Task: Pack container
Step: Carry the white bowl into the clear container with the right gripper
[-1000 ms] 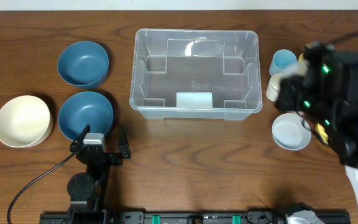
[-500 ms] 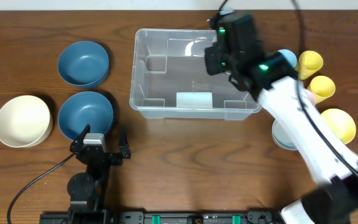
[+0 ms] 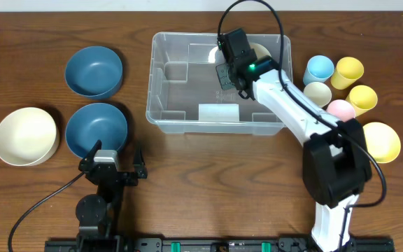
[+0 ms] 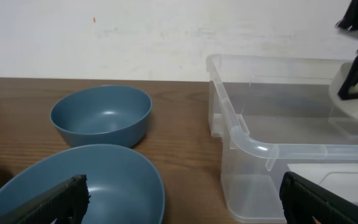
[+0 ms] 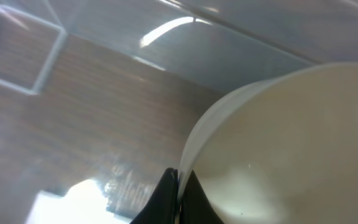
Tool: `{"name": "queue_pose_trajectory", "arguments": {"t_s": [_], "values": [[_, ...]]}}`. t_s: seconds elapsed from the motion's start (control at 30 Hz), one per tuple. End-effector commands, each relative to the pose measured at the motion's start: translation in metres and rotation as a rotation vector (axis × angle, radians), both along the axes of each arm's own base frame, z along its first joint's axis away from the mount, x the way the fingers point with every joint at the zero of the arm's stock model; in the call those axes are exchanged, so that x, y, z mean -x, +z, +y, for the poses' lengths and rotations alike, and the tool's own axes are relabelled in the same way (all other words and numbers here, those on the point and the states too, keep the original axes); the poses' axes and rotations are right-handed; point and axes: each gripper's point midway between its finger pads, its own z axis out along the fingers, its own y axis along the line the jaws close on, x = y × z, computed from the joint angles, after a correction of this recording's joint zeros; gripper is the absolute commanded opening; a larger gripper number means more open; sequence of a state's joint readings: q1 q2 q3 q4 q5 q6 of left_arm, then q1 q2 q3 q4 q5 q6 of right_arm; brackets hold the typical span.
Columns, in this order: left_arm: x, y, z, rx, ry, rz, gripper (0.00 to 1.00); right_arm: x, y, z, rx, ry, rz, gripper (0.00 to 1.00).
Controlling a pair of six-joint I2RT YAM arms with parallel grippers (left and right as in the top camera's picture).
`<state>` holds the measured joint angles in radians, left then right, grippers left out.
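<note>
My right gripper should next lower the white bowl, still hanging above, onto the container's bottom near the container's back side and release the bowl's rim.
The clear container (image 3: 150, 91) stands at the middle back of the table, with a white label (image 3: 218, 112) at its front wall. My right gripper (image 3: 231, 64) is inside it near the back wall, shut on the rim of a white bowl (image 3: 260, 50). In the right wrist view the jaws (image 5: 179, 186) pinch the bowl's rim (image 5: 291, 143) above the container floor (image 5: 104, 106). My left gripper (image 3: 110, 166) is open and empty at the front left. In the left wrist view (image 4: 185, 199) it faces the container's left corner (image 4: 260, 147).
Two blue bowls (image 3: 94, 70) (image 3: 96, 129) and a cream bowl (image 3: 25, 135) lie left of the container. On the right stand blue (image 3: 320, 68), yellow (image 3: 348, 70), cream (image 3: 317, 93), pink (image 3: 340, 110) and yellow (image 3: 362, 98) cups and a yellow bowl (image 3: 382, 140).
My right arm has swung from the table's right side into the container. The white bowl that lay at the front right is now hidden beneath the arm, and another is in the gripper.
</note>
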<state>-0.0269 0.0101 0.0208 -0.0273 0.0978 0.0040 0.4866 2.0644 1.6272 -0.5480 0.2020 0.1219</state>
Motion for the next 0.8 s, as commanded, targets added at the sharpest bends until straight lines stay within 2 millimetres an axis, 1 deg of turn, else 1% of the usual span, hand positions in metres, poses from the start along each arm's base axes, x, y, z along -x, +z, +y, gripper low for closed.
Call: {"name": "queue_pose_trajectory", "arguments": {"t_s": [0.0,0.1,0.2,0.27,0.53,0.7,0.73,0.77], "values": [[0.001,-0.015,-0.001,-0.012,-0.011,0.045,0.98,-0.010,-0.014,-0.006,0.082,0.008,-0.022,0.01],[0.001,-0.015,-0.001,-0.012,-0.011,0.045,0.98,-0.015,-0.024,-0.008,0.119,0.017,-0.028,0.01],[0.001,-0.015,-0.001,-0.012,-0.011,0.045,0.98,-0.017,-0.030,-0.010,0.134,0.020,-0.027,0.01],[0.001,-0.015,-0.001,-0.012,-0.011,0.045,0.98,-0.018,-0.032,-0.012,0.136,0.018,-0.024,0.01],[0.001,-0.015,-0.001,-0.012,-0.011,0.045,0.98,-0.023,-0.036,-0.030,0.169,-0.003,-0.017,0.01],[0.001,-0.015,-0.001,-0.012,-0.011,0.045,0.98,-0.022,-0.037,-0.033,0.177,0.001,-0.009,0.01],[0.001,-0.015,-0.001,-0.012,-0.011,0.045,0.98,-0.022,-0.037,-0.033,0.178,0.002,-0.008,0.02],[0.001,-0.015,-0.001,-0.012,-0.011,0.045,0.98,-0.021,-0.037,-0.033,0.180,0.004,-0.006,0.13]]}}
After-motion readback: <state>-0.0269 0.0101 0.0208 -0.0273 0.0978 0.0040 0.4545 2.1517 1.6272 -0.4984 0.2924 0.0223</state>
